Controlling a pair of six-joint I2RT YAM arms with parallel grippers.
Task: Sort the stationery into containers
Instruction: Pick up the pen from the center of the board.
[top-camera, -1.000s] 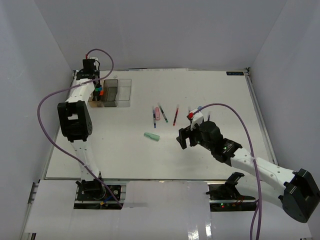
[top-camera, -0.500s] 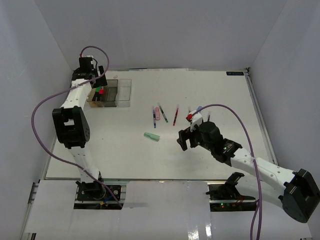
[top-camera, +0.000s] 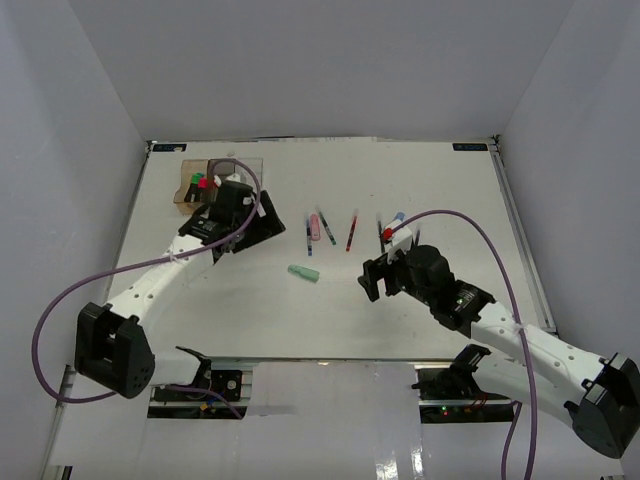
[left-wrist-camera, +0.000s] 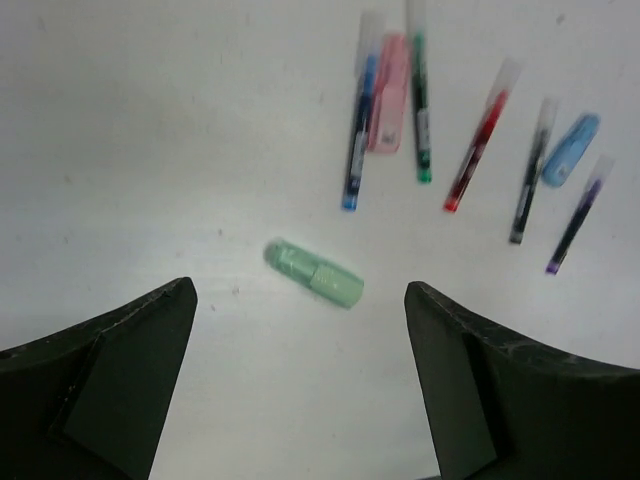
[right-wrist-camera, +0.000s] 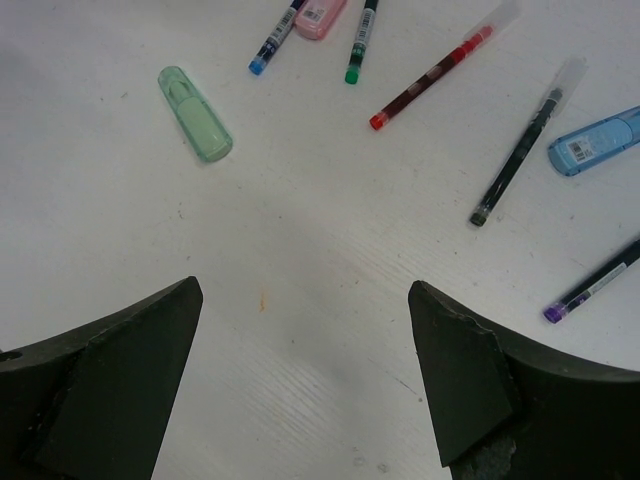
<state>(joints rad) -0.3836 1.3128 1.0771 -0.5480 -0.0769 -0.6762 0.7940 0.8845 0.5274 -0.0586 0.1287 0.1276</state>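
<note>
I will next move my left gripper back and to the right in the top view and turn it while I lower it onto the mint piece (top-camera: 303, 273) (left-wrist-camera: 314, 273), because the piece lies slanted to the gripper's open fingers.
Loose stationery lies mid-table: a mint piece (top-camera: 303, 273) (left-wrist-camera: 314, 273) (right-wrist-camera: 195, 114), a blue pen (left-wrist-camera: 358, 140), a pink piece (top-camera: 316, 226) (left-wrist-camera: 388, 95), a green pen (left-wrist-camera: 421, 110), a red pen (top-camera: 352, 232) (right-wrist-camera: 430, 77), a black pen (right-wrist-camera: 520, 150), a blue piece (top-camera: 398, 217) (right-wrist-camera: 598, 140) and a purple pen (right-wrist-camera: 595, 285). The containers stand at the back left. The amber bin (top-camera: 186, 188) shows, with highlighters in it; my left arm partly covers the others. My left gripper (top-camera: 268, 228) (left-wrist-camera: 298, 300) hangs open and empty, left of the pens. My right gripper (top-camera: 372, 278) (right-wrist-camera: 305, 290) is open and empty, right of the mint piece.
White walls close in the table on the left, back and right. Purple cables loop from both arms. The raised table edge (top-camera: 510, 215) runs along the right side.
My left gripper opened over the amber bin, then the arm swung right and toward the near side, away from the bins. The right arm has barely shifted.
</note>
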